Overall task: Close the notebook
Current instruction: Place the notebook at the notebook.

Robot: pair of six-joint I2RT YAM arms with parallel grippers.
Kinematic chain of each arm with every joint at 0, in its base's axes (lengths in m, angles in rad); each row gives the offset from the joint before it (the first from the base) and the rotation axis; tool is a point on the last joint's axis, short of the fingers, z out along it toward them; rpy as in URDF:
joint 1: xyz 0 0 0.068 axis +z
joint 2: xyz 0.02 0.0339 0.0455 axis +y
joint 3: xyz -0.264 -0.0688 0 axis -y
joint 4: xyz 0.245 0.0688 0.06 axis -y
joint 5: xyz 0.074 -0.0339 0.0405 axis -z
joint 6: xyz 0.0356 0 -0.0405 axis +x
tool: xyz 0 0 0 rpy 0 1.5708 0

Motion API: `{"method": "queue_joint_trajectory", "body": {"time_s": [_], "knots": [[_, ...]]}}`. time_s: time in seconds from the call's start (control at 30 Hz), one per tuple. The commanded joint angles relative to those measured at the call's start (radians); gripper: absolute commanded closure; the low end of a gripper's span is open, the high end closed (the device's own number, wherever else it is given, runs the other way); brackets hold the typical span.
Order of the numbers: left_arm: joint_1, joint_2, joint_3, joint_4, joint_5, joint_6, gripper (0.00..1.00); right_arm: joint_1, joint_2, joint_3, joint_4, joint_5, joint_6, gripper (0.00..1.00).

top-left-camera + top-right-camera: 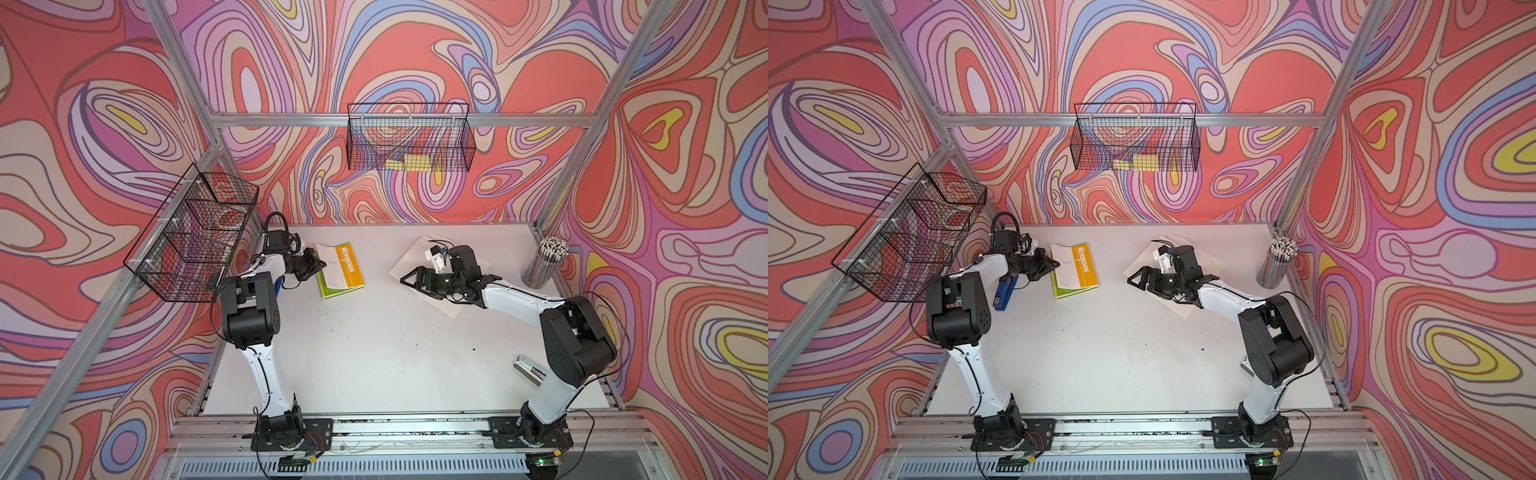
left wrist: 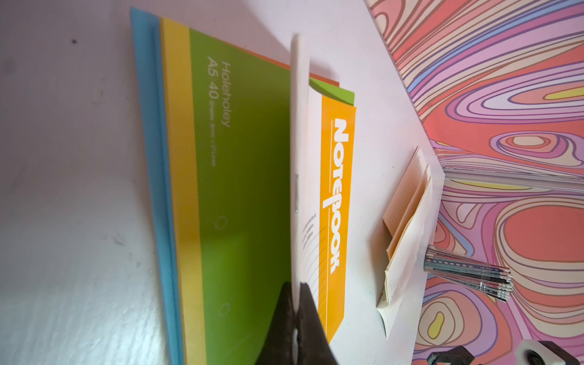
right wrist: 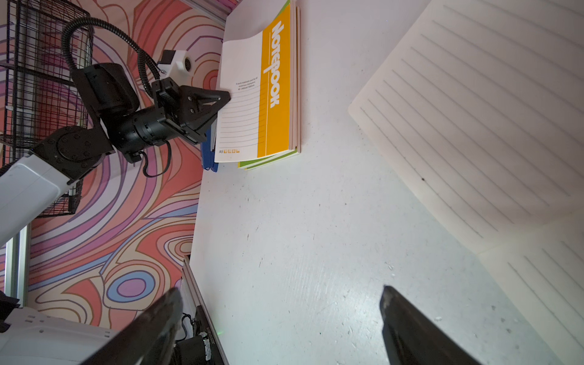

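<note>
I need to lower my left gripper across toward the yellow strip (image 2: pixel 185 182) below it next and release the cover's free edge, as the green side is still bare.
An orange-and-white notebook (image 1: pixel 347 266) (image 1: pixel 1079 266) (image 3: pixel 273 88) lies on top of a stack at the back left of the table. My left gripper (image 1: pixel 322 264) (image 1: pixel 1056 263) (image 3: pixel 228 94) is shut on the free white edge of its cover. In the left wrist view that cover (image 2: pixel 336 196) shows almost edge-on, pinched between the black fingers of the left gripper (image 2: pixel 298 290). An open lined notebook (image 1: pixel 405 264) (image 1: pixel 1212 259) (image 2: pixel 407 221) (image 3: pixel 474 110) lies at the back right. My right gripper (image 1: pixel 409 280) (image 1: pixel 1133 279) (image 3: pixel 281 292) hovers open at its near-left edge, holding nothing.
A green notebook (image 2: pixel 240 189) and a blue one (image 2: pixel 151 158) sit under the orange one. A blue stapler (image 1: pixel 1005 293) lies by the left arm, a silver stapler (image 1: pixel 528 370) by the right arm's base. A pencil cup (image 1: pixel 544 262) stands back right. Wire baskets (image 1: pixel 409 137) (image 1: pixel 191 232) hang above.
</note>
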Motion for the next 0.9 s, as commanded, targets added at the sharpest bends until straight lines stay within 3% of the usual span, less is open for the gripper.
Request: {"method": "queue_joint_trajectory", "body": {"time_s": [0.0,0.53,0.87], "knots": [[0.006,0.017,-0.009,0.000,-0.037,0.021,1.00,-0.005,0.017,-0.010,0.023,-0.011,-0.001,0.02],[0.006,0.067,0.059,-0.076,-0.064,0.063,1.00,-0.008,0.017,-0.020,0.046,-0.016,0.011,0.02],[0.005,0.081,0.090,-0.105,-0.093,0.079,0.92,-0.008,0.048,-0.022,0.050,-0.019,0.014,0.02]]}}
